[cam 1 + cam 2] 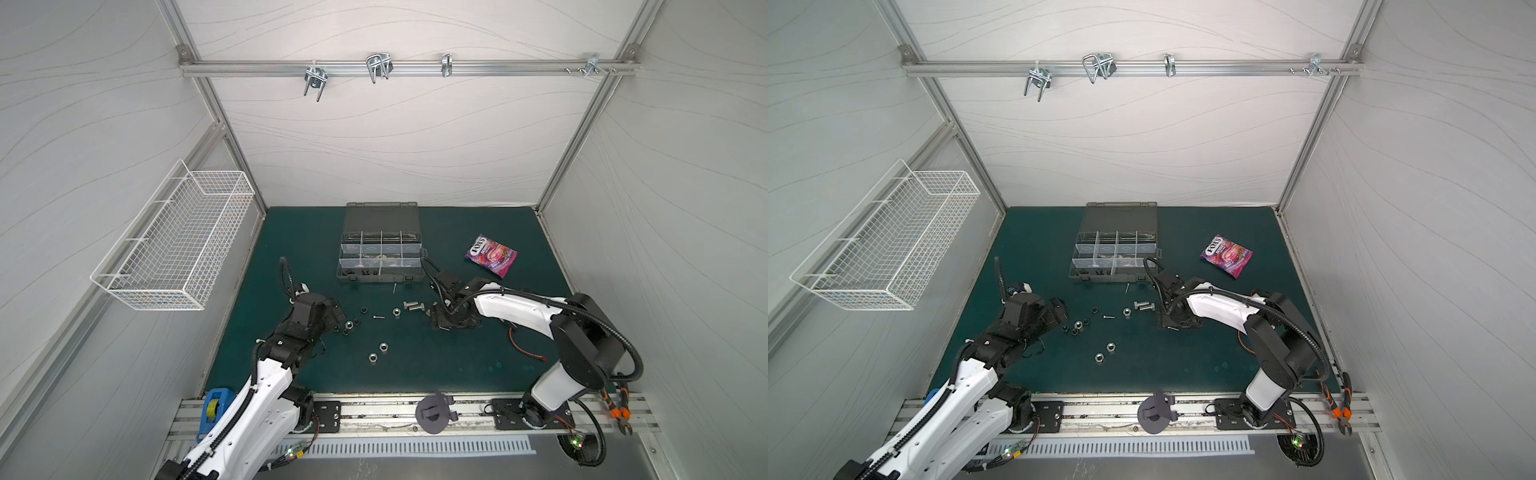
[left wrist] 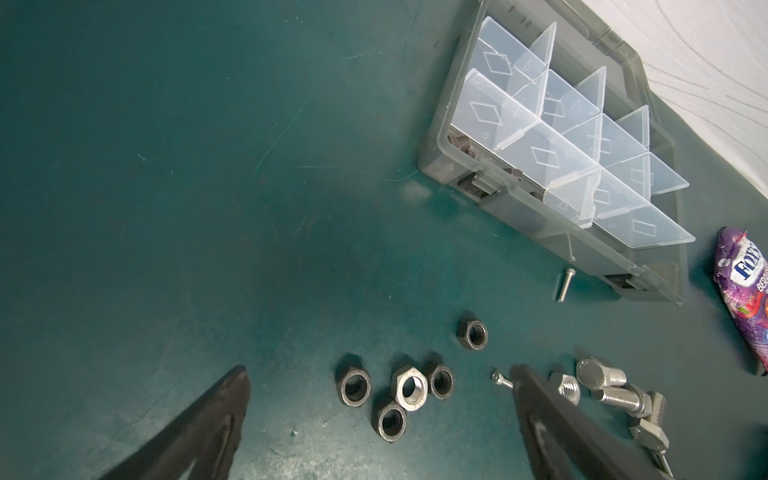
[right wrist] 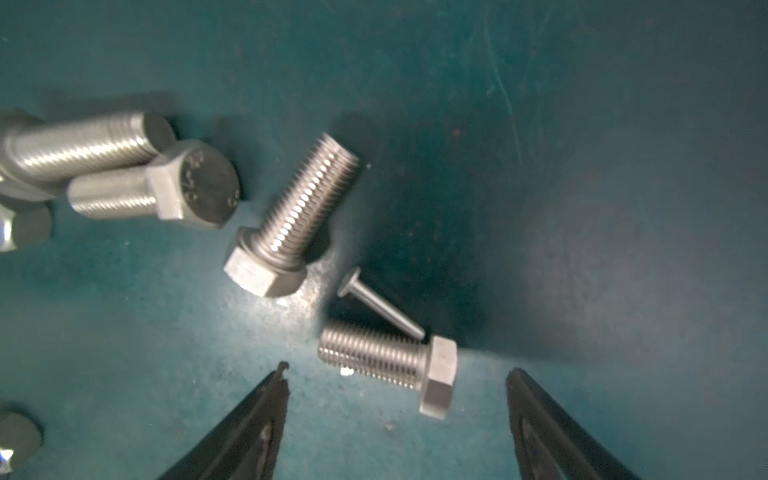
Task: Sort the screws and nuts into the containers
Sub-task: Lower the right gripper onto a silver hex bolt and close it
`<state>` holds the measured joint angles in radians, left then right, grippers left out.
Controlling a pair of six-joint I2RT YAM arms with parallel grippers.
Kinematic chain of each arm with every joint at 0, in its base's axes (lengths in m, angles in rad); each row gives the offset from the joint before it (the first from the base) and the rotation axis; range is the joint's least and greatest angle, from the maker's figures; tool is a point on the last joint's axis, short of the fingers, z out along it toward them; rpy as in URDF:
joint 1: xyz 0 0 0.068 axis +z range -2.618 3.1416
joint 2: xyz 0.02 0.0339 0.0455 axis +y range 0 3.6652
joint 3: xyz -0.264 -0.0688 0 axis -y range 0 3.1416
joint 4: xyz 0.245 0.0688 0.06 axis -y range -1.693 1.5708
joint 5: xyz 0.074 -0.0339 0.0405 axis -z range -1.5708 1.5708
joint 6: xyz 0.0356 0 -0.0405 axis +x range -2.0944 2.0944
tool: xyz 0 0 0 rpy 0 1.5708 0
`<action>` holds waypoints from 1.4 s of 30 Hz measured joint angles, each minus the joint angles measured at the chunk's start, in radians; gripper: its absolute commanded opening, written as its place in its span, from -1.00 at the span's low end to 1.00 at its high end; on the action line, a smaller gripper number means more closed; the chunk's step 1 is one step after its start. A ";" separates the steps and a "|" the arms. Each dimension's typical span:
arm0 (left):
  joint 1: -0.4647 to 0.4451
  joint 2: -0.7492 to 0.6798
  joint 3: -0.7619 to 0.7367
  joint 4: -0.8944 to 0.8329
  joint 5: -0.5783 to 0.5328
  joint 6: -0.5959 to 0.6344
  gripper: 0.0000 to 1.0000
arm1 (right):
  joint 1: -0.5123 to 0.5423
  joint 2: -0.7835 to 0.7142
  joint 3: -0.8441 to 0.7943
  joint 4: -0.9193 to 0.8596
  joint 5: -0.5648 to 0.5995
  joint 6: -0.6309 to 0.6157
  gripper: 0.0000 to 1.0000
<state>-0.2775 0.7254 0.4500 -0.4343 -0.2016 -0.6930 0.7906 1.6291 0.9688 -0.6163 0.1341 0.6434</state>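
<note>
My right gripper moves down over the silver hex-head bolt [image 3: 390,365] next and closes on its head and threaded end, since the bolt lies lengthwise between the open fingers.
My left gripper [image 2: 380,380] stands open well above the green mat, with a cluster of black nuts [image 2: 355,385] and one silver nut [image 2: 409,387] far below it. Another black nut [image 2: 472,334] lies just beyond. My right gripper [image 3: 398,372] is open and empty, with a silver hex-head bolt [image 3: 390,365] lying on the mat right at its fingertips and a thin pin-like screw [image 3: 380,309] leaning on that bolt. Several more bolts [image 3: 291,220] lie farther out. The grey organizer case [image 1: 380,257] sits open behind both grippers, with its containers [image 2: 540,124] split by translucent dividers.
Two silver nuts [image 1: 383,346] lie nearer the front of the mat. A purple candy bag [image 1: 491,255] lies to the right of the case, and a red-wired connector [image 1: 525,345] under the right arm. A white wire basket [image 1: 174,241] hangs on the left wall. Orange pliers [image 1: 621,409] rest at the front right.
</note>
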 measured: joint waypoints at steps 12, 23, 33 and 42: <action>0.000 0.003 -0.004 0.000 0.000 0.003 0.98 | 0.018 0.079 0.056 -0.037 0.070 0.025 0.64; 0.000 -0.012 -0.023 0.000 0.000 0.004 0.98 | 0.020 0.094 0.047 -0.034 0.072 0.069 0.56; 0.000 -0.016 -0.028 0.000 0.001 0.005 0.98 | 0.023 0.095 0.047 -0.028 0.066 0.113 0.25; 0.000 0.002 -0.028 0.021 0.015 0.004 0.98 | 0.024 0.095 0.047 -0.029 0.067 0.131 -0.15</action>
<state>-0.2775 0.7277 0.4217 -0.4133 -0.1867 -0.6888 0.8150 1.7245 1.0157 -0.6449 0.2008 0.7742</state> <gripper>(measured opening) 0.992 0.518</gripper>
